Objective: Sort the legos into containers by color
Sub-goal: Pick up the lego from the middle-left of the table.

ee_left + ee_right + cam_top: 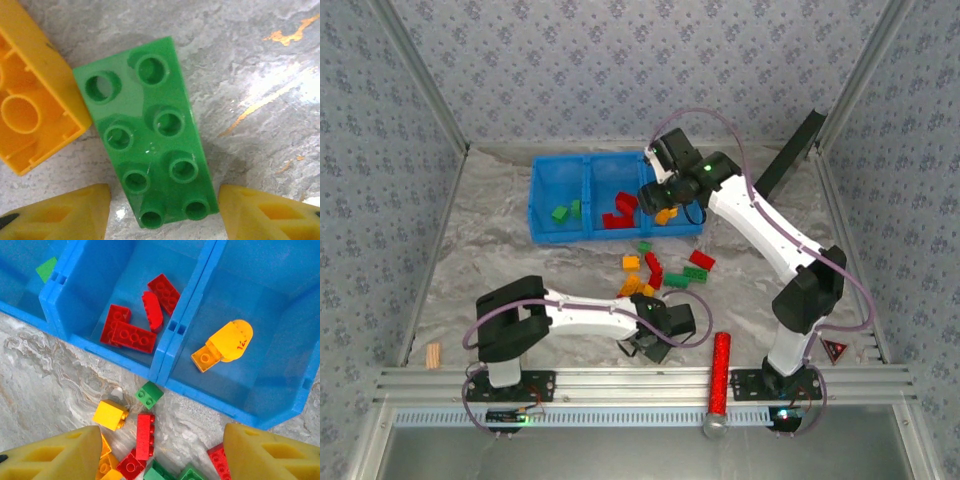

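Most of the green lego (150, 145) lies outward, so my left gripper next moves outward along the lego's long sides and closes mid-length.
A green two-by-four lego (150, 145) lies studs up on the marble table, and my left gripper (162, 215) stands open astride its near end with a small gap at each fingertip. An upturned orange lego (30, 100) touches its left edge. In the top view the left gripper (646, 346) is low near the front rail. My right gripper (160, 455) hangs open and empty over the front wall of the blue tray (170, 347). The containers hold red legos (132, 335) in the middle, an orange one (206, 358) on the right and green ones (560, 212) on the left.
Loose legos lie in front of the tray: green (149, 395), yellow (111, 415), red (145, 436), several more (660, 270). A long red cylinder (720, 368) lies by the front rail, and a small wooden block (433, 353) sits at the front left.
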Robot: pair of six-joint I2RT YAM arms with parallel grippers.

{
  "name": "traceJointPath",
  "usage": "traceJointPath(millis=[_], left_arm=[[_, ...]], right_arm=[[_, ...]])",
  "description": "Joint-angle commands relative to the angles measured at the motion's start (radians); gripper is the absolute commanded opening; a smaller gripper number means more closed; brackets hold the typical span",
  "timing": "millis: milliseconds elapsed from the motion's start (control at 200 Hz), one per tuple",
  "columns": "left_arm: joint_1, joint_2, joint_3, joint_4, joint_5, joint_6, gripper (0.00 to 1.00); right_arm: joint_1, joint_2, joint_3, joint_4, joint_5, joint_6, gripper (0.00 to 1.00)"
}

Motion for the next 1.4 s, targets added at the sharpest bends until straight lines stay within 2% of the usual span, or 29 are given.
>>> traceJointPath(millis=[0,520,720,1114,1239,1309,1394], left_arm=[[0.02,0.046,0.018,0.051,-0.018,0.039,0.61],[0.027,0.016,0.06,0.003,0.024,0.047,0.61],[0.026,-0.001,0.071,-0.004,0.023,0.019,0.64],[0.038,0.074,0.116,-0.064,-0.045,-0.012,0.64],[0.052,0.093,0.124,-0.073,-0.047,-0.021,0.59],[0.058,0.095,0.117,-0.074,-0.036,-0.029,0.51],[0.07,0.099,0.099,-0.077,0.004,-0.044,0.36]], right_arm=[[0.006,-0.007,-0.007,-0.051,0.034,0.024,0.67],[-0.009,0.004,-0.024,-0.043,0.012,-0.001,0.68],[-0.01,0.002,-0.033,-0.032,0.009,-0.007,0.68],[-0.027,-0.03,-0.065,-0.046,0.014,-0.022,0.67],[-0.032,-0.055,-0.084,-0.061,0.024,-0.025,0.67],[-0.036,-0.082,-0.1,-0.074,0.027,-0.028,0.67],[-0.049,-0.132,-0.133,-0.083,0.032,-0.026,0.68]])
